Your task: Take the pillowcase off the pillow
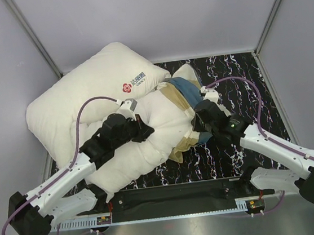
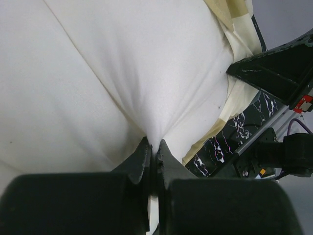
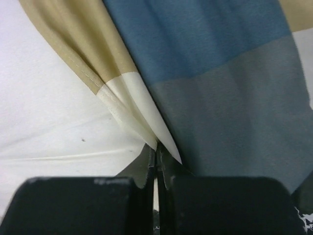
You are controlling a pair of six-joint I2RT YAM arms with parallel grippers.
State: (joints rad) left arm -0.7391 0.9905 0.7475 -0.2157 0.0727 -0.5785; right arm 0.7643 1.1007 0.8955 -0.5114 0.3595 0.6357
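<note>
My right gripper holds the pillowcase's hem, so my left gripper should next pull left in the top view, toward the pillow's bare end [image 1: 92,127], then release.
The plain off-white pillow [image 1: 158,137] lies across the middle of the table. The checked pillowcase [image 1: 183,90] in teal, tan and cream is bunched over its right end. My left gripper [image 1: 147,131] is shut on a pinch of the pillow's white fabric [image 2: 146,73], which puckers up into the jaws of the left gripper [image 2: 153,147]. My right gripper [image 1: 196,125] is shut on the pillowcase's cream hem. In the right wrist view the hem folds into the right gripper [image 3: 156,151], with teal pillowcase cloth [image 3: 220,73] to the right and white pillow [image 3: 49,117] to the left.
A second white pillow with a red logo [image 1: 98,79] rests at the back left against the plain one. The black marbled table [image 1: 238,85] is bounded by grey walls. A black bar [image 1: 171,193] runs along the near edge between the arm bases.
</note>
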